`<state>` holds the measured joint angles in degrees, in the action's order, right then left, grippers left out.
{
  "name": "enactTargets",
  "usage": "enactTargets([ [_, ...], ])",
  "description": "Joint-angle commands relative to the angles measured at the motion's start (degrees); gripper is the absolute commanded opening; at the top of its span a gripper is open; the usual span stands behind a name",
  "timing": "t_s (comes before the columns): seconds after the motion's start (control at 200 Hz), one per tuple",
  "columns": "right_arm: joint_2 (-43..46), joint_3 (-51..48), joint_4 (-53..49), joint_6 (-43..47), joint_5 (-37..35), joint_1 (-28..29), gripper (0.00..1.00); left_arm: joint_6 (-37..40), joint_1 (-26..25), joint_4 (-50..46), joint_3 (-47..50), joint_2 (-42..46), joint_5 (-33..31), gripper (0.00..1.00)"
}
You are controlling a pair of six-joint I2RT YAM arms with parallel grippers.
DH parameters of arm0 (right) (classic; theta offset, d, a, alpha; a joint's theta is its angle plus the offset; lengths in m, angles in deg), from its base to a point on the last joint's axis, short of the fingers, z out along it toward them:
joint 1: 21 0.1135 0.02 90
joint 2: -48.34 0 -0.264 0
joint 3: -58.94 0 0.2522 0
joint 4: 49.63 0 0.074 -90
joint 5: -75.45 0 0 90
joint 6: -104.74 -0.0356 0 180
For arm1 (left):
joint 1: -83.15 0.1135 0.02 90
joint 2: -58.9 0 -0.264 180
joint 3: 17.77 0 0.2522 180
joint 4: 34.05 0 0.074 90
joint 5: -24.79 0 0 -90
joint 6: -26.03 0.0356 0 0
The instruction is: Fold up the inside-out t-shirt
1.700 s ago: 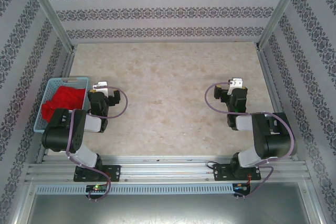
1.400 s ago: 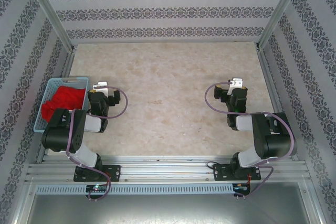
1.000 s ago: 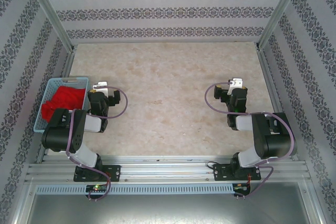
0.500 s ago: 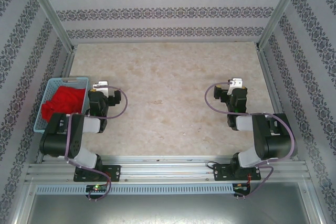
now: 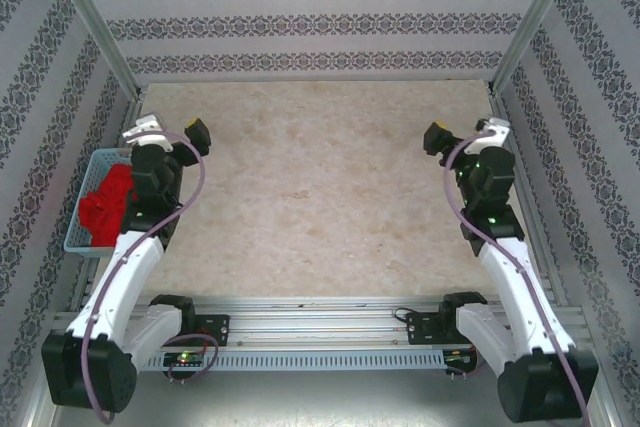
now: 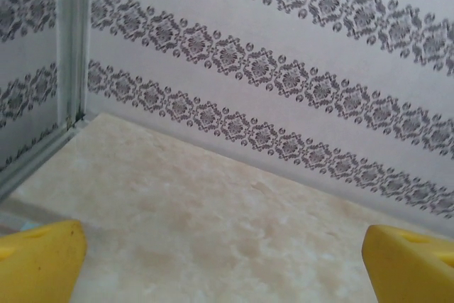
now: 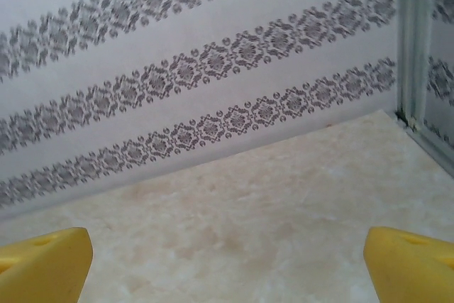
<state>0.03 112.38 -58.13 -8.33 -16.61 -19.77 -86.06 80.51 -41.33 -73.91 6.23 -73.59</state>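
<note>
The t-shirt lies crumpled inside the basket (image 5: 77, 243). The left gripper swings over it next, tilts its open fingers down and lowers onto the red heap's far part (image 5: 115, 179).
The inside-out t-shirt (image 5: 104, 203) is a crumpled bright red heap inside the light blue mesh basket (image 5: 77, 243) at the table's left edge. My left gripper (image 5: 172, 131) hangs raised just beyond the basket's far right corner, open, with nothing in it. In the left wrist view its yellow fingertips (image 6: 37, 260) stand wide apart over bare table, and the left gripper (image 6: 223, 267) holds nothing. My right gripper (image 5: 466, 133) is raised near the table's right edge, also open. In the right wrist view the right gripper (image 7: 227, 267) shows yellow fingertips (image 7: 411, 264) spread wide and nothing between them.
The beige marbled table (image 5: 320, 177) is walled by patterned panels on three sides, with metal posts (image 5: 92, 17) at the back corners. An aluminium rail (image 5: 320, 322) carrying both arm bases runs along the near edge.
Both arms have unfolded from their tucked pose and lifted. The left gripper swung up and left to the basket's far corner; the right swung up and right. Both stayed open.
</note>
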Motion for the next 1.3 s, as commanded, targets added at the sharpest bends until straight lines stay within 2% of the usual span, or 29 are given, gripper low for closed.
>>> enactTargets([
  [0.0,3.4,-3.9,-11.8,-12.9,2.4,-3.2,0.98,-13.9,-0.1,-20.2,0.1,4.8,-1.9,1.00],
  [0.085,5.3,-5.3,-12.2,-12.5,7.3,-4.6,0.98,-14.3,1.0,-11.8,5.4,9.2,6.9,1.00],
  [0.125,5.4,-4.9,-13.8,-12.0,8.2,-4.6,0.98,-14.7,0.9,-13.4,4.7,9.1,6.2,1.00],
  [0.225,5.0,-4.1,-17.0,-10.6,11.4,-4.5,0.98,-11.7,0.9,-24.4,-1.2,4.8,2.3,1.00],
  [0.265,4.8,-3.8,-18.0,-10.3,12.8,-4.3,0.98,-11.4,0.9,-29.2,-3.2,2.9,-1.6,1.00],
  [0.37,4.4,-3.3,-20.5,-9.6,13.7,-2.5,0.98,-16.2,0.9,-44.5,-8.1,-1.8,-17.7,1.00],
  [0.44,3.9,-3.0,-21.2,-8.8,13.1,-0.2,0.98,-18.7,0.9,-50.5,-9.9,-4.3,-25.7,1.00],
  [0.52,3.4,-3.3,-21.4,-8.2,11.4,2.8,0.98,-20.8,1.3,-54.3,-11.3,-6.7,-31.6,1.00],
  [0.605,2.6,-3.3,-21.8,-7.8,9.1,5.4,0.98,-22.7,2.8,-56.3,-12.5,-9.2,-34.8,1.00],
  [0.799,0.8,-3.3,-21.8,-8.0,7.6,8.3,0.98,-26.4,10.2,-57.1,-14.9,-18.1,-33.2,1.00],
  [1.294,3.8,-5.1,-25.4,-7.1,6.1,9.5,0.98,-25.9,22.3,-43.0,-10.3,-30.4,-14.9,1.00],
])
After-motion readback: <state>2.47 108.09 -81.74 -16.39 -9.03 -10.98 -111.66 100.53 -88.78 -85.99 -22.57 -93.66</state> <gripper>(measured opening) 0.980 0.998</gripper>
